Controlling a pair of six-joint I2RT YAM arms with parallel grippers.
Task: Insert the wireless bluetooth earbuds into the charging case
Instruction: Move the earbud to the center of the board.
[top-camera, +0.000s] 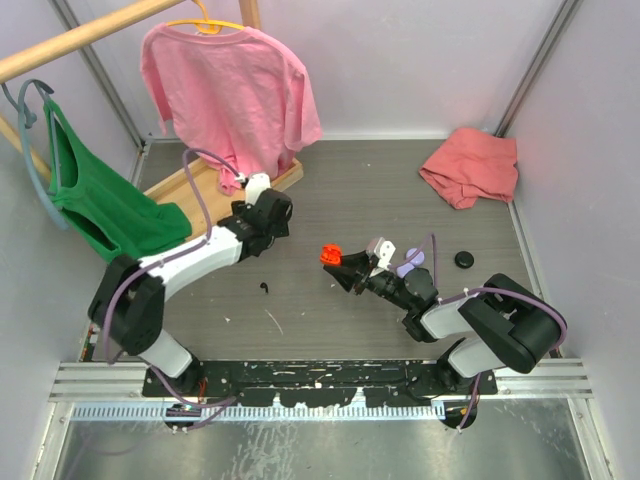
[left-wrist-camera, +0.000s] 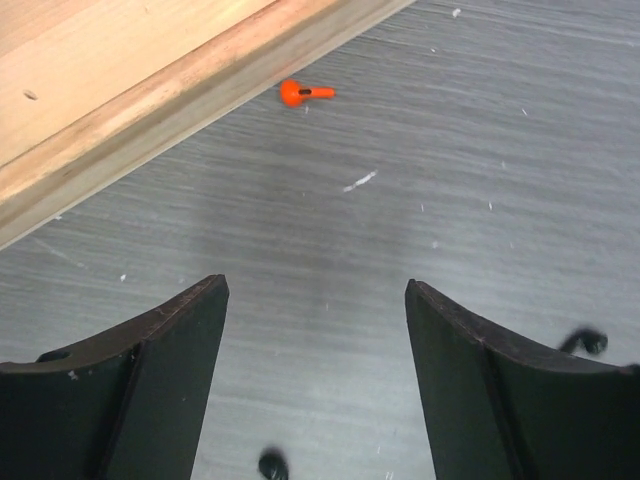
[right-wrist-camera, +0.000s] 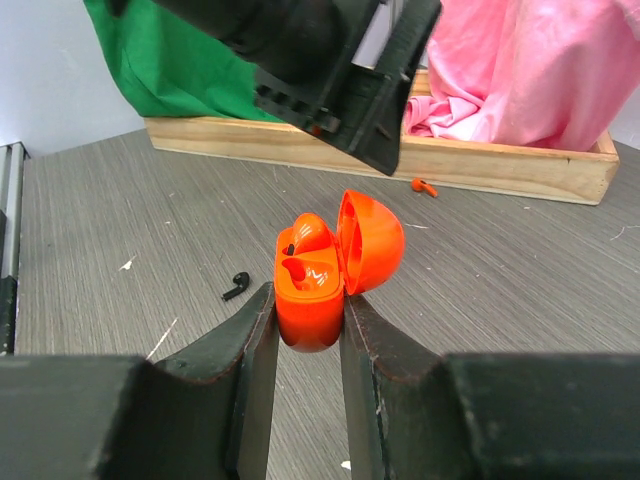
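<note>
The second orange earbud (left-wrist-camera: 305, 93) lies below and outward of the left gripper, beside the wooden base, so the gripper needs to reach outward and down next and close around it.
My right gripper (right-wrist-camera: 308, 300) is shut on the orange charging case (right-wrist-camera: 310, 290), held off the table with its lid hinged open. One orange earbud (right-wrist-camera: 308, 235) sits in a socket of the case. In the top view the case (top-camera: 330, 253) shows at the table's middle. A second orange earbud (left-wrist-camera: 305, 94) lies on the table right beside the wooden base (left-wrist-camera: 130, 90); it also shows in the right wrist view (right-wrist-camera: 424, 186). My left gripper (left-wrist-camera: 315, 285) hangs open above bare table just short of that earbud, with nothing between its fingers. A black earbud (right-wrist-camera: 236, 286) lies loose on the table (top-camera: 264, 288).
The wooden rack base (top-camera: 200, 180) stands at the back left, with a pink shirt (top-camera: 235, 90) and a green top (top-camera: 100, 200) hanging over it. A crumpled red cloth (top-camera: 470, 165) lies at the back right. A black round case (top-camera: 465, 259) and a lilac object (top-camera: 411, 263) sit by the right arm.
</note>
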